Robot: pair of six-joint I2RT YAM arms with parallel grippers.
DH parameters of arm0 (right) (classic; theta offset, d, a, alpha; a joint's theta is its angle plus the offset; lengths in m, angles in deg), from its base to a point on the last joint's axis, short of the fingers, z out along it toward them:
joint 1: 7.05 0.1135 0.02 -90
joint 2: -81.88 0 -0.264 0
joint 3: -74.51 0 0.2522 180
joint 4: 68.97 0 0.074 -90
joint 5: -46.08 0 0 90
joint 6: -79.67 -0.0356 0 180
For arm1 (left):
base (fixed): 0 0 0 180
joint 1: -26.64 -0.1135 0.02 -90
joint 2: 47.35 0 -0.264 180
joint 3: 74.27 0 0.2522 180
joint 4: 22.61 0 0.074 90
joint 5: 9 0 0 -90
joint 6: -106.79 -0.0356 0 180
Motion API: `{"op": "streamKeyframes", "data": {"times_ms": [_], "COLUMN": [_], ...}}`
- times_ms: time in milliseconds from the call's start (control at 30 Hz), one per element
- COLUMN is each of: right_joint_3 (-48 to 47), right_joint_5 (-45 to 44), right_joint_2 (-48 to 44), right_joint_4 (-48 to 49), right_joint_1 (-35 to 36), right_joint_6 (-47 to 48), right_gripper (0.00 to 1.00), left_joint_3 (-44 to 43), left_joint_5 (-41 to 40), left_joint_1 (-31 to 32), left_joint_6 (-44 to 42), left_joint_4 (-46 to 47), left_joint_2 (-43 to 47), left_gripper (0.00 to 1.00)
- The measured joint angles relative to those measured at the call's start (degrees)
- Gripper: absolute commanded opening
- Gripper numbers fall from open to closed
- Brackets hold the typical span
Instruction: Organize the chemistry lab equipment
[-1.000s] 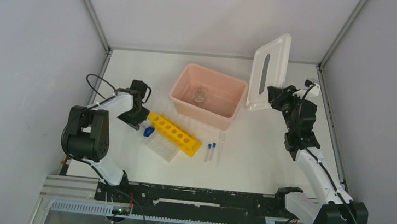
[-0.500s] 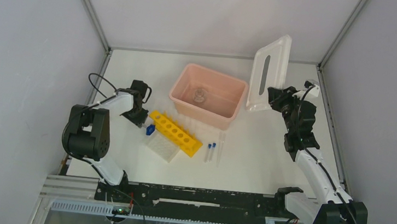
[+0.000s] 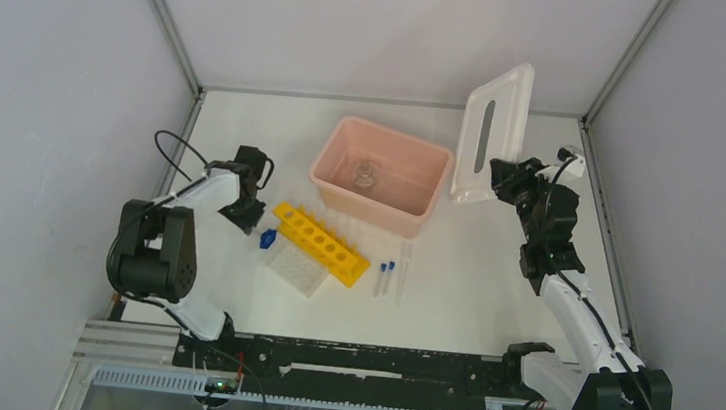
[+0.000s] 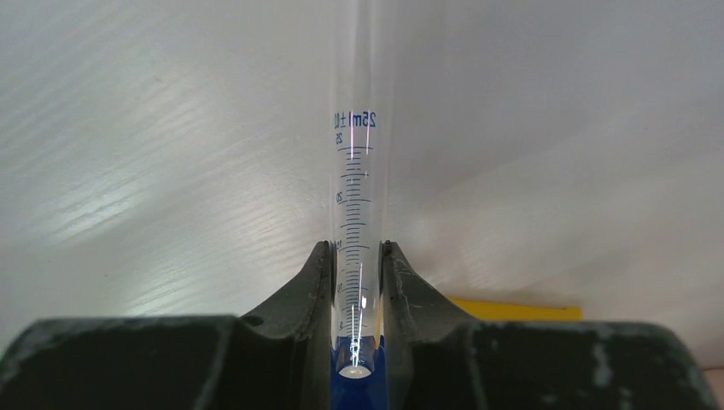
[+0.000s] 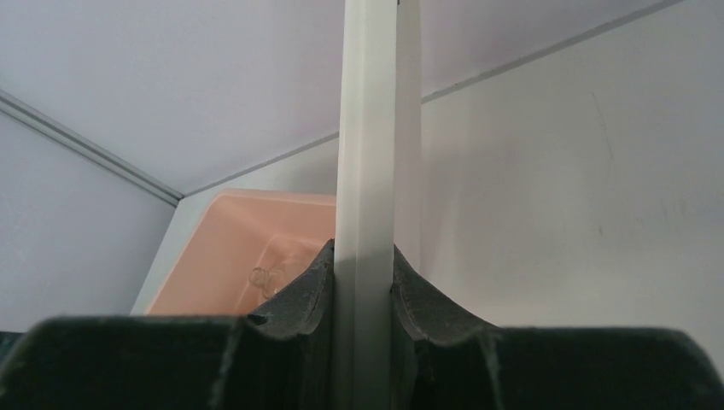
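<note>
I need to move the tube in my left gripper up, outward over the pink box and down onto the box's bottom beside the glassware (image 3: 366,176) next. I should release it there, because that part of the box is empty.
My left gripper (image 3: 253,222) (image 4: 356,256) is shut on a thin clear tube with printed graduation marks (image 4: 356,171) and a blue base (image 3: 267,239), just left of the yellow tube rack (image 3: 320,244) (image 4: 512,309). A clear gridded well plate (image 3: 296,269) lies against the rack's near side. Two small blue-capped vials (image 3: 382,277) and another clear tube (image 3: 402,269) lie to the rack's right. Small round clear glassware (image 3: 366,176) (image 5: 265,278) sits inside the pink box (image 3: 369,206) (image 5: 230,248). My right gripper (image 3: 499,174) (image 5: 364,256) is shut on the white lid (image 3: 492,127) (image 5: 369,128), held upright.
The enclosure's grey walls stand close on the left, right and back. The pink box sits at the back centre of the white table (image 3: 473,276). The black rail (image 3: 364,361) with both arm bases runs along the near edge.
My left gripper has shut on the graduated tube and shifted slightly back and left, taking the blue base with it. The right arm and lid have not moved.
</note>
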Motion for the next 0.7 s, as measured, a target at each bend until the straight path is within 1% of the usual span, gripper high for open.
{"op": "streamKeyframes", "data": {"times_ms": [200,467,700], "right_joint_3": [0.00,0.00,0.00], "right_joint_5": [0.15,0.55,0.59], "right_joint_2": [0.00,-0.15,-0.90], "right_joint_4": [0.15,0.31,-0.04], "right_joint_1": [-0.20,-0.22,-0.22], "right_joint_6": [-0.17,-0.20,-0.20], "right_gripper": [0.00,0.00,0.00], "left_joint_3": [-2.01,-8.37,-15.61], "left_joint_5": [-4.42,-9.01,-10.86], "left_joint_1": [-0.17,-0.17,1.16], "left_joint_6": [-0.11,-1.44,-5.27], "left_joint_4": [-4.50,-8.17,-8.15], "left_joint_2": [7.21,12.00,14.62], "left_gripper": [0.00,0.00,0.00]}}
